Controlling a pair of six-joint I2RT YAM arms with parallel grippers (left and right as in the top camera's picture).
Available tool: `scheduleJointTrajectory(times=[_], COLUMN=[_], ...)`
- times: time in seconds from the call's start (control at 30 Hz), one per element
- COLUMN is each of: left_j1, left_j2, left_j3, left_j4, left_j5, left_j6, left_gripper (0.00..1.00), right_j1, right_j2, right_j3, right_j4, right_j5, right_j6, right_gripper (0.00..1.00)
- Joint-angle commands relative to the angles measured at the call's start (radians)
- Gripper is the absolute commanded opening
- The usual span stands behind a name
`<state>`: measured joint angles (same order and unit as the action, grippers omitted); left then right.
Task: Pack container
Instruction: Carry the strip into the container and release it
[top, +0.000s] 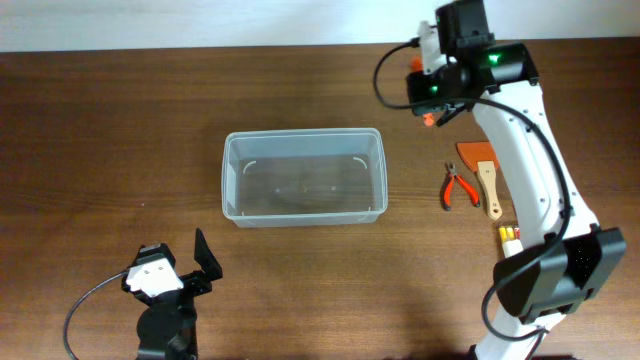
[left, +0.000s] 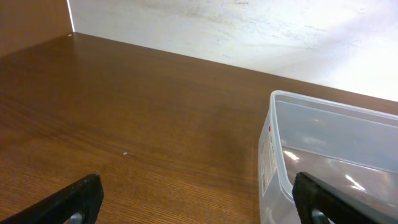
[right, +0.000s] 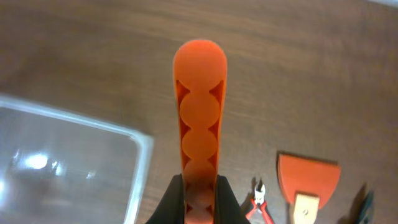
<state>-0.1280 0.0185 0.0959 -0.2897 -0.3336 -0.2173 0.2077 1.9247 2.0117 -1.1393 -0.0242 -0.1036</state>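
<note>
I need to carry the orange strip back over the empty container's bottom, left of my right gripper in the overhead view, turn it lengthwise, lower it and release.
The clear plastic container stands empty mid-table; it also shows in the left wrist view and in the right wrist view. My right gripper is shut on a long orange strip with a row of small grey bits and holds it in the air just right of the container's far right corner. My left gripper is open and empty near the front edge, left of the container; its fingers frame bare wood.
To the right of the container lie red-handled pliers, an orange scraper with a wooden handle and yellow items partly under my right arm. The pliers and scraper also show in the right wrist view.
</note>
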Motion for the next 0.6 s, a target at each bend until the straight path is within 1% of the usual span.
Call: scheduleJointTrajectory(times=[0.0, 0.2, 0.33, 0.47, 0.57], left_j1=[-0.003, -0.003, -0.003, -0.003, -0.003], left_j2=[-0.006, -0.006, -0.006, -0.006, -0.006], left_j3=[-0.003, -0.003, -0.003, -0.003, -0.003], left_j4=[-0.002, -0.002, -0.002, -0.002, -0.002], left_j5=[-0.003, -0.003, -0.003, -0.003, -0.003], left_j6=[0.009, 0.009, 0.009, 0.009, 0.009], left_gripper=[0.99, 0.99, 0.99, 0.99, 0.99], right_j1=[0.088, 0.229, 0.293, 0.326, 0.332], right_j2=[-0.021, -0.020, -0.016, 0.007, 0.027], right_j3=[0.031, 0.016, -0.013, -0.056, -0.116], right_j4=[-0.036, -0.055, -0.054, -0.057, -0.051], right_j5=[-0.061, -0.078, -0.078, -0.086, -0.140], right_j6=[-0.233, -0.442, -0.596, -0.663, -0.714], right_gripper=[0.04, 0.04, 0.04, 0.04, 0.04])
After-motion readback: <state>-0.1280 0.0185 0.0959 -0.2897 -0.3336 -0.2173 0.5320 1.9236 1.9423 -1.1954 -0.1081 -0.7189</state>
